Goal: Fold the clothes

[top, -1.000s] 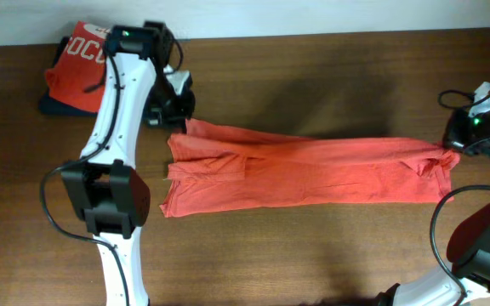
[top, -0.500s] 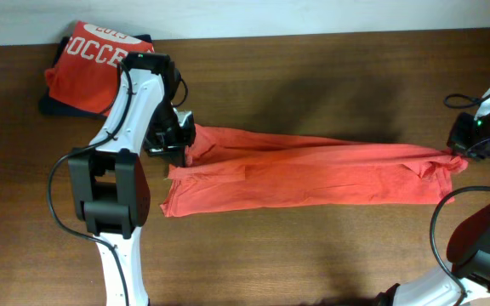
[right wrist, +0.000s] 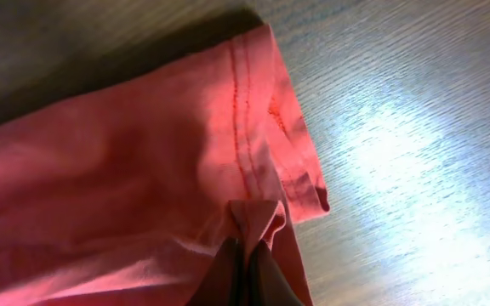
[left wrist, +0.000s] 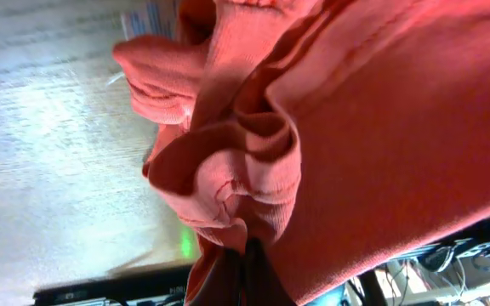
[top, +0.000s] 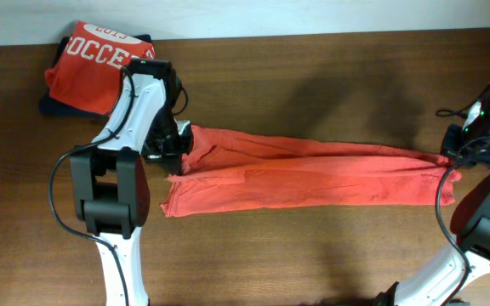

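Note:
My right gripper carries the pinched hem down and back toward the shirt's near edge next, onto the lower layer.
An orange-red T-shirt lies stretched in a long band across the wooden table. My left gripper is shut on its bunched left upper edge; the left wrist view shows the cloth gathered in folds at the jaws. My right gripper is shut on the shirt's right upper corner; the right wrist view shows the hemmed edge pinched between the fingers. A second orange-red shirt with white "SOCCER" lettering lies folded at the back left.
The folded shirt rests on a dark navy garment near the table's back left corner. A pale wall edge runs along the back of the wooden table.
Both grippers pulled the shirt's upper edge toward the front, over the lower part. The left gripper moved down and toward the front; the band of cloth grew narrower and tauter.

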Robot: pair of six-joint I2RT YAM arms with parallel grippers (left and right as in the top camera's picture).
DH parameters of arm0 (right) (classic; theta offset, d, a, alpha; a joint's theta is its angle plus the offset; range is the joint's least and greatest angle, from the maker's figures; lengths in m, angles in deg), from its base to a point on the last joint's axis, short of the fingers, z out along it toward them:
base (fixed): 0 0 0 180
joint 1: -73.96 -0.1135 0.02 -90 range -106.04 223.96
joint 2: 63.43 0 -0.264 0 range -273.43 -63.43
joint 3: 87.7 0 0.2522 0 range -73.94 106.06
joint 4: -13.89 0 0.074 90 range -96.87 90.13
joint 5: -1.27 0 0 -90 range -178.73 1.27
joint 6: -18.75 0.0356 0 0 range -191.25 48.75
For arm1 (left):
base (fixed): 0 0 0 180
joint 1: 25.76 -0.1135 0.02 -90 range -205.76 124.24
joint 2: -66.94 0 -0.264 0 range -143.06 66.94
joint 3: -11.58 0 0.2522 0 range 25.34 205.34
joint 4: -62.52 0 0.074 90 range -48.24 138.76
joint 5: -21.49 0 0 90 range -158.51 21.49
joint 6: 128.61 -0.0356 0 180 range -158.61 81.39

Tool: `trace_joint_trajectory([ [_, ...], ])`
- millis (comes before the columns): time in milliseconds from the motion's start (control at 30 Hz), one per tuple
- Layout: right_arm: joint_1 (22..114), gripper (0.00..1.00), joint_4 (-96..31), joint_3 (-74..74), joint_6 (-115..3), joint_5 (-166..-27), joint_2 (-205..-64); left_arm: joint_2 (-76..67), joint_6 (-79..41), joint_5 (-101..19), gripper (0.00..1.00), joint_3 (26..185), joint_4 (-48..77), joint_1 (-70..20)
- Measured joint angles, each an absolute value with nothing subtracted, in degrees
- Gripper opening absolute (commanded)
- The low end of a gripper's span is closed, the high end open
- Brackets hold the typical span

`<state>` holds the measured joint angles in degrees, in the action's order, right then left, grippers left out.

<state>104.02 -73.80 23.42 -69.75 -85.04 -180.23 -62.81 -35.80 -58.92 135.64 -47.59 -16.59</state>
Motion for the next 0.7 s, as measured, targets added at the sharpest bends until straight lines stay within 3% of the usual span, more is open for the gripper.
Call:
trace_joint_trajectory([
  [500, 104.96, 0.04, -73.08, 22.31, -69.75, -84.15, -186.63, -62.81, -35.8, -59.56, 0.01, 127.64, -44.1, -16.59],
  [600, 105.0, 0.14, -72.45, 21.48, -69.47, -83.99, -186.72, -62.81, -35.8, -59.65, 0.01, 127.44, -43.75, -16.59],
  [667, 105.05, 0.4, -72.45, 21.39, -69.56, -83.95, -186.85, -62.81, -35.82, -59.78, 0.31, 127.42, -43.72, -16.59],
  [700, 105.05, 0.42, -72.43, 21.39, -69.18, -83.8, -186.94, -62.81, -35.75, -59.86, 0.44, 127.42, -43.77, -16.59],
])
